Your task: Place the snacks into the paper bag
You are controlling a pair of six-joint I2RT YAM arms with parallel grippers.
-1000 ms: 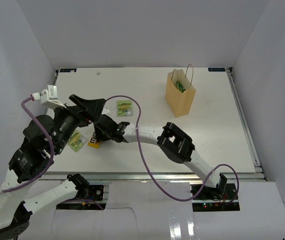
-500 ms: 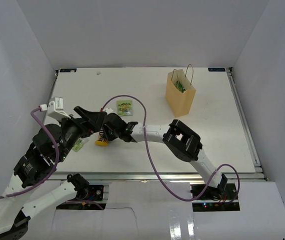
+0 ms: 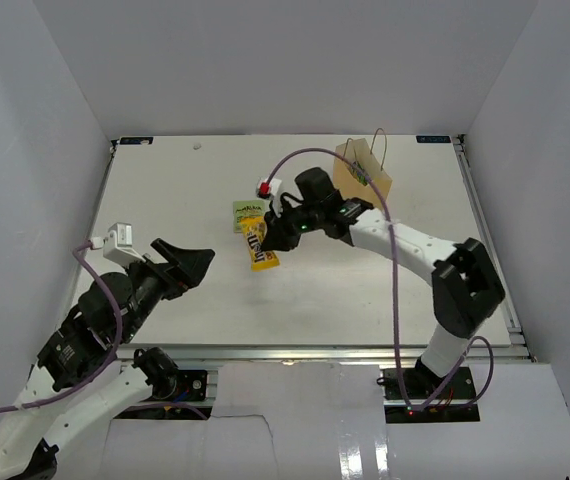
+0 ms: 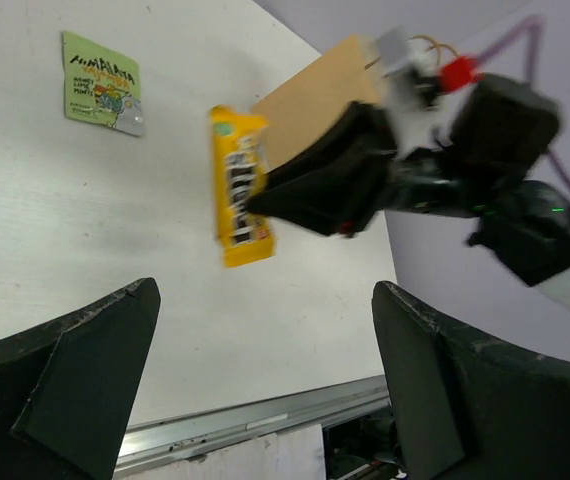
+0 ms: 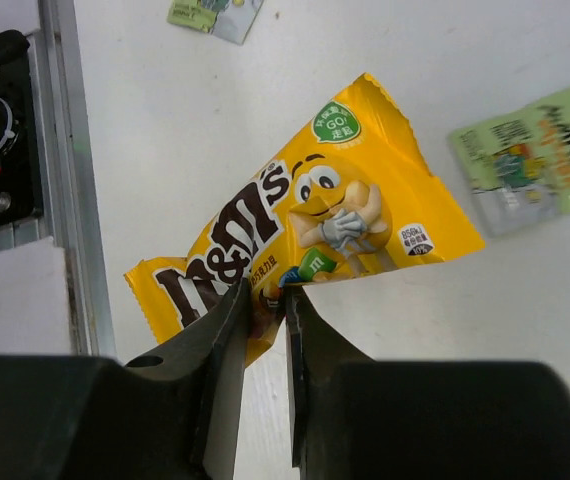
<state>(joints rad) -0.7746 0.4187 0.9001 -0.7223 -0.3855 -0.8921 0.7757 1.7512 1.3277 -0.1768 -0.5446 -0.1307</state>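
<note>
I will move my right gripper outward and up over the bag's rim, then lower it and release, because the bag's open top is outward of my right gripper and to its right in the top view.
My right gripper is shut on the lower edge of the yellow M&M's pack, which hangs above the table. From above, the pack is left of the tan paper bag, whose lower part the right arm hides. One green-white pouch lies flat just behind the pack. The right wrist view shows this pouch and a second one. My left gripper is open and empty at the near left. Its view shows the pack, a pouch and the bag.
A green packet shows inside the bag's open top. A metal rail runs along the table's near edge. White walls close in the table on three sides. A purple cable loops above the right arm.
The right gripper shut on the M&M's pack at the near left, lifted it and carried it right toward the bag. The left arm drew back toward the near left, still open.
</note>
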